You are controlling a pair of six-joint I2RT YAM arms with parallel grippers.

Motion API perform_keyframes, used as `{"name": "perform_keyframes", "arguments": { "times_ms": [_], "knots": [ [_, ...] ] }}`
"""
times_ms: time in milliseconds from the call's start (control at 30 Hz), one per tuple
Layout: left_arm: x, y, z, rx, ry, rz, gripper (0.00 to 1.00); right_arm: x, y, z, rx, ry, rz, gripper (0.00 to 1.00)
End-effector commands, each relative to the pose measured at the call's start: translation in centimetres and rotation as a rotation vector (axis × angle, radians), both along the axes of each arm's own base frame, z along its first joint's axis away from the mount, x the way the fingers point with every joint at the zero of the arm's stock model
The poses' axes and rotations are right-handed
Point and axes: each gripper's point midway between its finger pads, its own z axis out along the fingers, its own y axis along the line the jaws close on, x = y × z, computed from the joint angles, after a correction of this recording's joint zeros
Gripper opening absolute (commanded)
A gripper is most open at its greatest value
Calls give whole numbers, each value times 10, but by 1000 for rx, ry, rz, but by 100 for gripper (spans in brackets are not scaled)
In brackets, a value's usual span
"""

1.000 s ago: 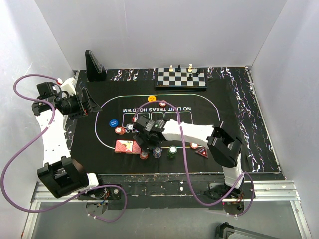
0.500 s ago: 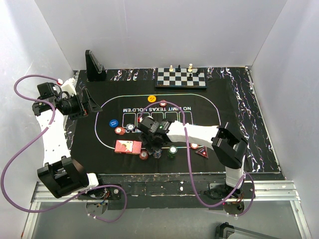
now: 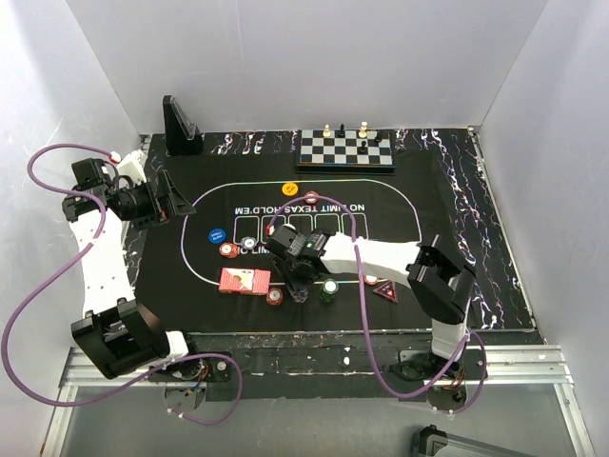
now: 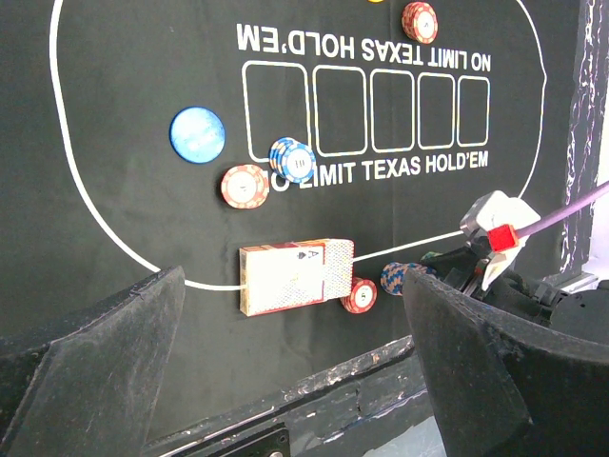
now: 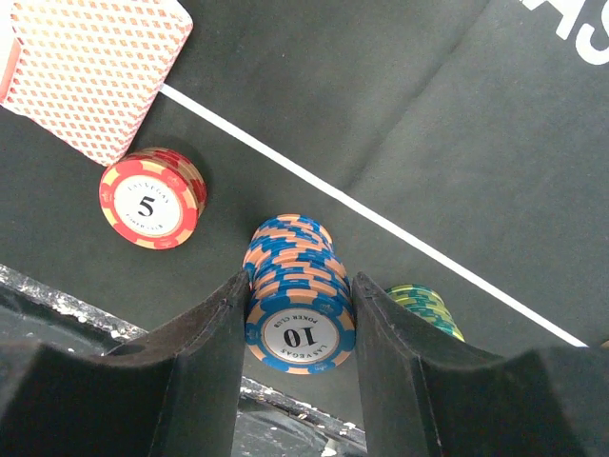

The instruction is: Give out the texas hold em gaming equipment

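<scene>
My right gripper moves up and outward next, then lowers to release the chips on the mat (image 3: 333, 196) beside the far red stack, since space is open.
My right gripper (image 5: 298, 319) has both fingers pressed against the sides of a tall blue-and-orange chip stack (image 5: 298, 295) marked 10, which stands on the black mat near its front edge (image 3: 300, 291). A red chip stack (image 5: 152, 197) marked 5 sits just left of it, beside the red-backed card deck (image 5: 90, 67), (image 3: 244, 281). A green stack (image 5: 425, 307) stands behind the right finger. The dark red triangular marker (image 3: 384, 289) lies further right. My left gripper (image 3: 176, 203) hovers wide open over the mat's left edge, holding nothing.
More chips lie on the mat: a blue disc (image 4: 198, 134), a red stack (image 4: 245, 186), blue-white chips (image 4: 293, 158), an orange chip (image 3: 290, 188). A chessboard with pieces (image 3: 346, 149) and a black stand (image 3: 179, 127) sit at the back. The table's front lip (image 4: 314, 381) is close.
The right gripper has shifted slightly right and down onto the blue-and-orange stack, and its jaws have narrowed until they touch it. The left arm has not moved.
</scene>
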Motion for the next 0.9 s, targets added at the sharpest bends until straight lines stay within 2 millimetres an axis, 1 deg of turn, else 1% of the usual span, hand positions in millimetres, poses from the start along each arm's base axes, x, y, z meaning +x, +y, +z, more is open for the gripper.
{"name": "perform_keyframes", "arguments": {
  "times_ms": [0,133,233,267,367,433,533,567,600,667,767,833,867],
  "knots": [
    [-1,-1,9,5,-48,-1,100,2,5,28,67,-42,-11,38],
    [-1,-1,7,4,-44,0,100,5,7,44,84,-61,-9,31],
    [-1,-1,6,2,-43,0,100,9,10,61,110,-85,1,28],
    [-1,-1,6,3,-44,-3,100,11,10,66,110,-100,3,27],
    [-1,-1,6,5,-43,-4,100,28,7,80,106,-139,-16,22],
    [-1,-1,6,7,-42,-7,100,45,4,87,114,-151,-45,20],
    [-1,0,4,10,-35,-9,100,81,-12,93,108,-167,-113,17],
    [-1,0,4,9,-33,-10,100,95,-17,94,113,-169,-139,16],
    [0,0,3,9,-33,-12,100,112,-27,93,110,-169,-173,16],
    [0,1,2,8,-28,-13,100,139,-38,97,118,-179,-224,15],
    [1,1,-1,11,-20,-23,100,178,-53,93,122,-186,-289,14],
    [2,1,-3,9,-16,-27,100,202,-61,87,111,-194,-319,14],
    [2,2,-5,9,-10,-30,100,213,-64,80,104,-186,-330,13]
  ]
}}
